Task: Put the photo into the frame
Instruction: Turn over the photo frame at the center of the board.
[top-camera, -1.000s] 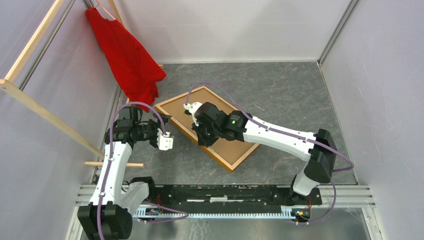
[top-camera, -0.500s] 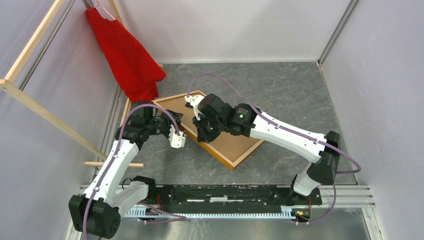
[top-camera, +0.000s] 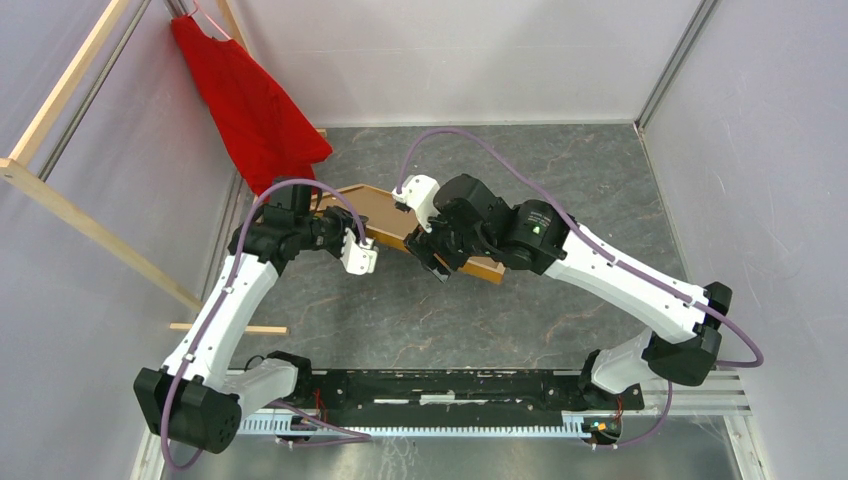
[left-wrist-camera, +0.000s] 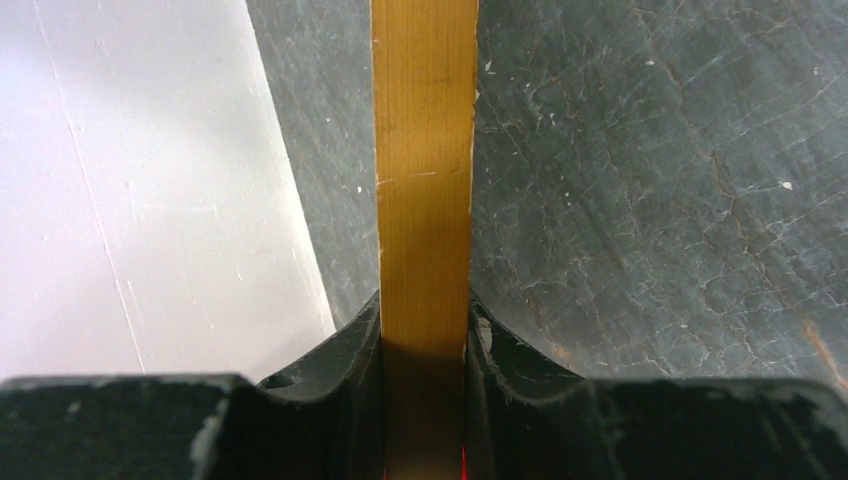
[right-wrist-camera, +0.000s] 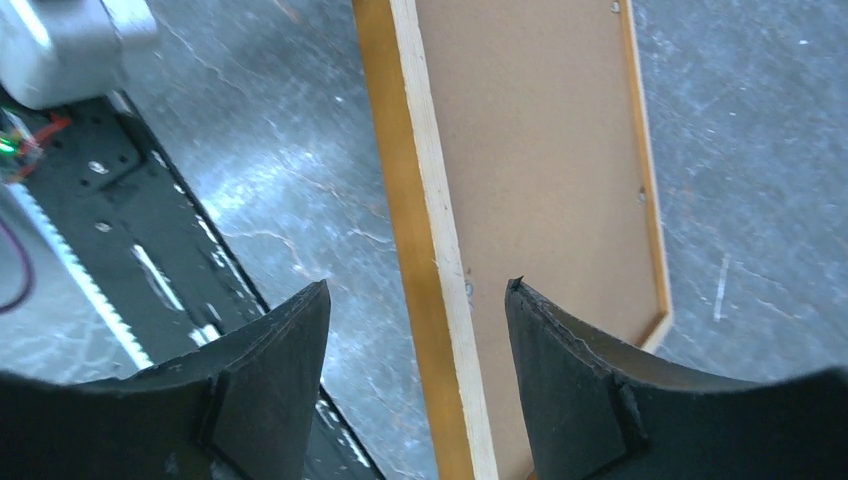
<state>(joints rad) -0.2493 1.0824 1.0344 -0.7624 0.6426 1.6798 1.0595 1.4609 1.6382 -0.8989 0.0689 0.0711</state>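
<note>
The frame's near bar (top-camera: 396, 241) (right-wrist-camera: 438, 300) runs below the right gripper and between its open fingers, so the gripper next needs to lower over that bar and close on both sides of it.
The orange-brown wooden frame (top-camera: 385, 215) stands tipped up on its long edge, its plain brown board back (right-wrist-camera: 540, 180) facing my right wrist camera. My left gripper (top-camera: 368, 245) is shut on the frame's thin rail (left-wrist-camera: 425, 150) at its left end, and both jaws press against the wood (left-wrist-camera: 425, 320). My right gripper (top-camera: 440, 262) is open and straddles the near rail (right-wrist-camera: 430, 250), with a gap on each side of it. The photo is out of view in every frame.
A red cloth (top-camera: 255, 110) hangs at the back left beside a pale wooden slat rack (top-camera: 70, 215). Grey walls close in the stone-patterned floor (top-camera: 560, 180). The black base rail (top-camera: 450, 385) runs along the near edge.
The frame went from lying flat to standing on its edge. My left gripper moved in and shut on its rail. My right gripper let go, opened, and shifted right.
</note>
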